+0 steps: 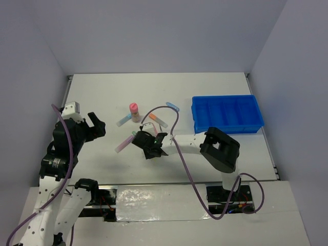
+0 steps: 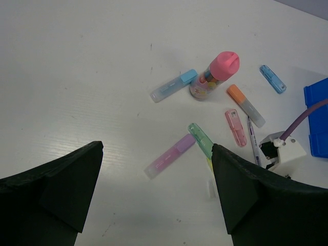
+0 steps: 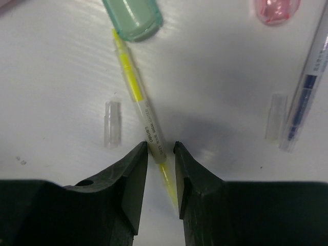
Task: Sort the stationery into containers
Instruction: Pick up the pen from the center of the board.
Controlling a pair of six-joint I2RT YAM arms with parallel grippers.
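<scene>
The clear cap beside the yellow pen is below my left gripper and to its right in the top view, so I'll move over and down onto it.
My right gripper (image 3: 161, 148) (image 1: 151, 146) is low over the table, its jaws narrowly apart and straddling a thin yellow pen (image 3: 141, 105). The left finger touches the pen and a small gap shows at the right finger. A green stick (image 3: 132, 18), a pink stick (image 3: 277, 10) and a grey pen (image 3: 307, 87) lie just beyond. My left gripper (image 2: 156, 195) (image 1: 97, 125) is open and empty above the table. It looks down on a lilac stick (image 2: 169, 155), a pink-capped bottle (image 2: 215, 76), two blue sticks (image 2: 174, 85) (image 2: 272, 78) and an orange stick (image 2: 246, 105). The blue tray (image 1: 225, 128) stands at the right.
One clear pen cap (image 3: 111, 124) (image 3: 277, 115) lies loose beside the yellow pen, another beside the grey pen. The right arm's purple cable (image 1: 177, 120) arcs over the items. White walls close in the table at the back and sides.
</scene>
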